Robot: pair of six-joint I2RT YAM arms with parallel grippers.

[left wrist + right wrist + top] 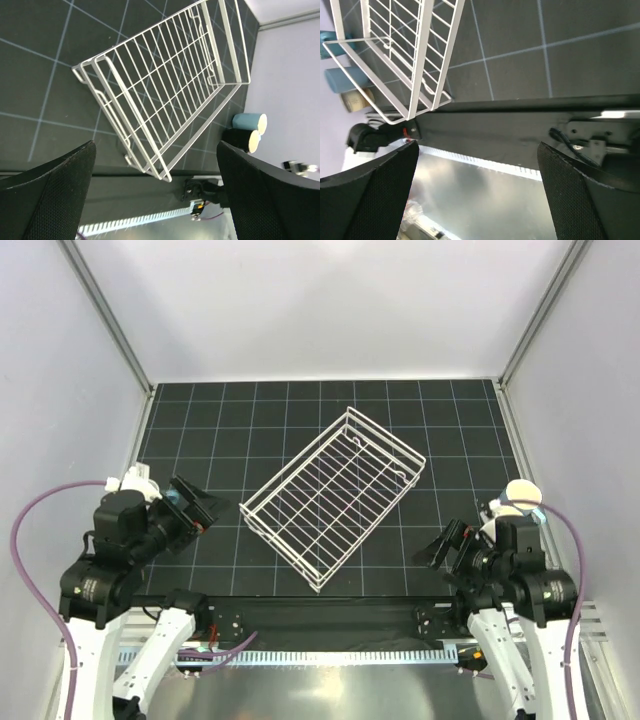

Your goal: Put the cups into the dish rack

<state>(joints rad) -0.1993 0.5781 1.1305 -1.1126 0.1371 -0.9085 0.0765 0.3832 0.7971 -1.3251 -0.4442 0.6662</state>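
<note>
The teal cup (pixel 173 496) stands below my left gripper, to its left in the top view. My left gripper should swing that way next and tilt its rack-facing fingers down onto the cup.
The white wire dish rack (pixel 335 495) sits empty and slanted at mid-table; it also shows in the left wrist view (pixel 165 80) and the right wrist view (pixel 395 55). My left gripper (pixel 205 508) (pixel 156 150) is open and empty left of the rack. My right gripper (pixel 440 545) (pixel 477 147) is open and empty at the rack's near right. A light blue tumbler (pixel 248 121) and a small dark cup (pixel 242 140) stand upright by the right arm, where a beige rim (pixel 522 490) shows. A blue tumbler (pixel 345 80) and a beige cup (pixel 355 100) stand by the left arm, mostly hidden from above.
The black gridded mat (pixel 420 420) covers the table. White walls enclose the back and both sides. A metal strip (pixel 330 655) and the arm bases run along the near edge. A teal cup edge (pixel 327 37) shows left of the rack, by my left gripper.
</note>
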